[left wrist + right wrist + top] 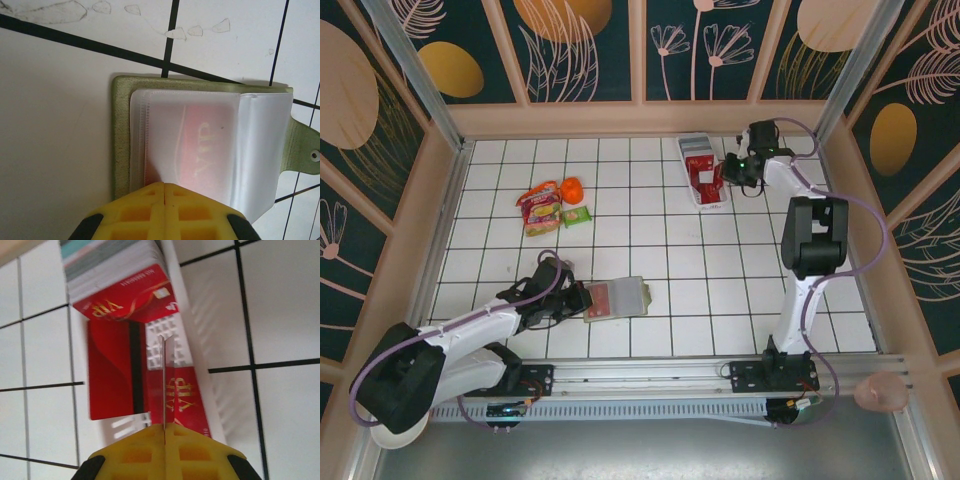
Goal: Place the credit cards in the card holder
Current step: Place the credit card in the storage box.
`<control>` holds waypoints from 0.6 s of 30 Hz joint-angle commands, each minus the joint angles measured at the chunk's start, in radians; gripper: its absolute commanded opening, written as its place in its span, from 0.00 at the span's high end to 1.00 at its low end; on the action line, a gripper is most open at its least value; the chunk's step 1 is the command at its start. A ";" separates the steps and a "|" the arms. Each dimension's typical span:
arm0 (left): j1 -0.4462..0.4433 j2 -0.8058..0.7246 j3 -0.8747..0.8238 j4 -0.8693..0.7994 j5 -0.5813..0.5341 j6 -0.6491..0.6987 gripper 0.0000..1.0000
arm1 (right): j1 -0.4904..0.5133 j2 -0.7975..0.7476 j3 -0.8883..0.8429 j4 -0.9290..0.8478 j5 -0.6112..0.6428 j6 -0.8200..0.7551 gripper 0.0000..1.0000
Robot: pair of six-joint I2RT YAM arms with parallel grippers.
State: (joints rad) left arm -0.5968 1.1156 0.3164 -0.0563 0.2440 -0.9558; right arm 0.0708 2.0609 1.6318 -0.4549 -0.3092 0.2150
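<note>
The credit card seen edge-on goes down toward the tray's long side (726, 188) (204, 405) beside the red VIP card next. My right gripper releases it there, since the tray lies beneath it.
The olive-green card holder (120, 145) lies open on the tiles, and a red credit card (210, 145) shows through its clear plastic sleeves. My left gripper (164, 184) is shut, its tips resting at the sleeve's near edge. From above, the card holder (632, 295) lies just right of the left gripper (578, 300). At the far right, my right gripper (164, 429) is shut on a credit card (164, 380) seen edge-on and held upright over the white tray (200, 355). More red cards (112, 370) lie in that tray.
Crinkly snack packets (542, 208), an orange item (571, 188) and a green packet (577, 215) lie at the left centre. The long white tray (692, 145) holds a stack of pale cards at its far end. Wooden walls border the tiled floor.
</note>
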 commanded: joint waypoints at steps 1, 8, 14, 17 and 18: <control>-0.005 0.010 0.007 0.000 0.018 -0.007 1.00 | -0.007 0.030 0.038 -0.060 0.082 -0.036 0.95; -0.005 0.006 0.006 0.000 0.015 -0.008 1.00 | -0.004 0.053 0.066 -0.112 0.188 -0.078 0.92; -0.004 0.006 0.004 0.001 0.018 -0.010 1.00 | 0.007 0.063 0.068 -0.116 0.220 -0.098 0.83; -0.005 0.003 0.009 0.000 0.017 -0.006 1.00 | 0.014 0.077 0.076 -0.117 0.237 -0.104 0.80; -0.004 0.004 0.009 0.000 0.018 -0.006 1.00 | 0.021 0.083 0.084 -0.120 0.259 -0.111 0.79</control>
State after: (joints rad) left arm -0.5968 1.1172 0.3164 -0.0555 0.2520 -0.9558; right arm 0.0753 2.1101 1.6764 -0.5430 -0.1177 0.1287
